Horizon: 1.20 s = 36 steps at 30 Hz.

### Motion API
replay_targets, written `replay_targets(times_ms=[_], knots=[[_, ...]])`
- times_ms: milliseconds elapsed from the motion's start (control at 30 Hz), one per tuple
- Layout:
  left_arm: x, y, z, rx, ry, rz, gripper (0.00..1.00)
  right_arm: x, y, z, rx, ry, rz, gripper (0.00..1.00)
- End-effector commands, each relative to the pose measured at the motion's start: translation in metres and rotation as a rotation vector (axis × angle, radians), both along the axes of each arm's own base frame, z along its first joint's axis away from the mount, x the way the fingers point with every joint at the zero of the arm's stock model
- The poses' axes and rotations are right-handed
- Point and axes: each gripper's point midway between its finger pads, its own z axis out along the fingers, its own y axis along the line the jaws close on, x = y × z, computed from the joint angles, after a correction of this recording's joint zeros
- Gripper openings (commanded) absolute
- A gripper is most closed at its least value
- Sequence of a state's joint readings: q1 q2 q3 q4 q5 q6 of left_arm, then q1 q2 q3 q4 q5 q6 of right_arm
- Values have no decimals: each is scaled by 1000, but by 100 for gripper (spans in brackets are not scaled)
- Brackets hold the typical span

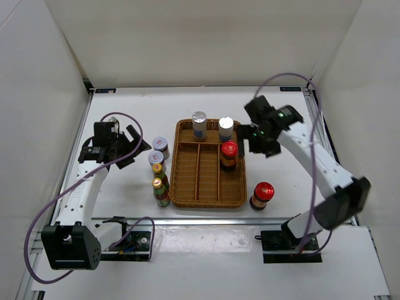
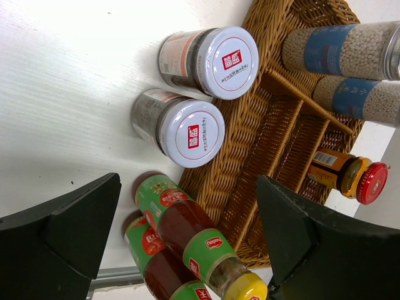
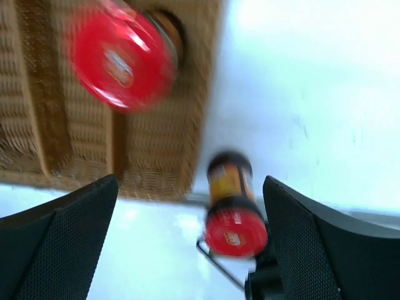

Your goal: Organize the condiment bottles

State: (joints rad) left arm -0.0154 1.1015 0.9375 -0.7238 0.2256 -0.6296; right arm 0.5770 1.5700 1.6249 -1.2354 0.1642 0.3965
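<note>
The end with the cap of the red-capped bottle [image 1: 264, 191] [image 3: 236, 232] is outside the tray, and my right gripper will move back and down to it.
The brown wicker tray [image 1: 201, 178] holds two silver-capped cylinders [image 1: 199, 124] [image 1: 225, 128] at its far end and a dark red-capped bottle [image 1: 229, 154] on its right side. A second red-capped bottle [image 1: 262, 194] stands on the table right of the tray. Left of the tray stand two grey-lidded jars [image 1: 160, 145] [image 1: 156, 159] and two slim green bottles [image 1: 158, 172] [image 1: 161, 190]. My left gripper [image 1: 134, 150] is open, left of the jars [image 2: 226, 59] [image 2: 190, 131] and the green bottles [image 2: 181, 225]. My right gripper [image 1: 250, 142] is open and empty, above the tray's right edge [image 3: 162, 144], with both red-capped bottles [image 3: 122, 56] [image 3: 234, 206] below it.
White walls enclose the table on three sides. A metal rail [image 1: 206, 220] runs along the near edge, just behind the two arm bases. The right wrist view is blurred by motion.
</note>
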Motion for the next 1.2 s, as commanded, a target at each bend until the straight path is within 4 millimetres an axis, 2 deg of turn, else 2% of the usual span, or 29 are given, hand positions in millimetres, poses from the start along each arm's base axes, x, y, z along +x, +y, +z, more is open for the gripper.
replay_targets(times_ms=[0, 67, 100, 200, 233, 300, 400, 433, 467, 533, 567, 633, 667, 733, 767, 867, 900, 967, 1000, 1167], knots=[[4, -3, 7, -16, -39, -6, 100, -56, -35, -12, -4, 122, -132, 100], [6, -3, 6, -16, -39, -6, 100, -76, -44, -27, -2, 177, -166, 100], [6, -3, 6, -16, -39, -6, 100, -96, -50, -41, -8, 232, -176, 100], [6, -3, 6, -16, -39, -6, 100, -117, -58, -59, -4, 279, -213, 100], [7, -4, 3, -16, -28, -6, 100, -123, -64, -73, -15, 318, -237, 100], [7, -4, 3, -16, -28, -6, 100, -123, -63, -82, 13, 324, -251, 100], [7, -4, 3, -16, -28, -6, 100, -128, -67, -98, 21, 357, -262, 90], [7, -4, 3, -16, -28, -6, 100, -128, -65, -103, 33, 374, -273, 86], [7, -4, 3, -16, -28, -6, 100, -129, -64, -104, 36, 387, -272, 72], [7, -4, 3, -16, -28, -6, 100, -127, -63, -104, 40, 379, -262, 57], [7, -4, 3, -16, -28, -6, 100, -128, -66, -104, 37, 386, -272, 39], [7, -4, 3, -16, -28, -6, 100, -120, -64, -91, 49, 346, -270, 22], [6, -3, 5, -16, -37, -6, 100, -118, -63, -83, 60, 329, -268, 9], [6, -3, 6, -16, -37, -6, 100, -116, -69, -69, 36, 301, -274, 0], [5, -3, 2, -16, -28, -6, 100, -106, -64, -51, 64, 256, -270, 0], [4, -3, 4, -16, -37, -6, 100, -98, -63, -23, 79, 184, -250, 0], [4, -3, 4, -16, -37, -6, 100, -91, -60, -8, 101, 141, -234, 0], [4, -3, 4, -16, -37, -6, 100, -88, -51, 5, 149, 118, -195, 0], [3, -3, 1, -16, -28, -6, 100, -83, -45, 9, 163, 124, -177, 0], [3, -4, 1, -22, -26, 0, 100, -83, -13, 11, 173, 138, -4, 0]])
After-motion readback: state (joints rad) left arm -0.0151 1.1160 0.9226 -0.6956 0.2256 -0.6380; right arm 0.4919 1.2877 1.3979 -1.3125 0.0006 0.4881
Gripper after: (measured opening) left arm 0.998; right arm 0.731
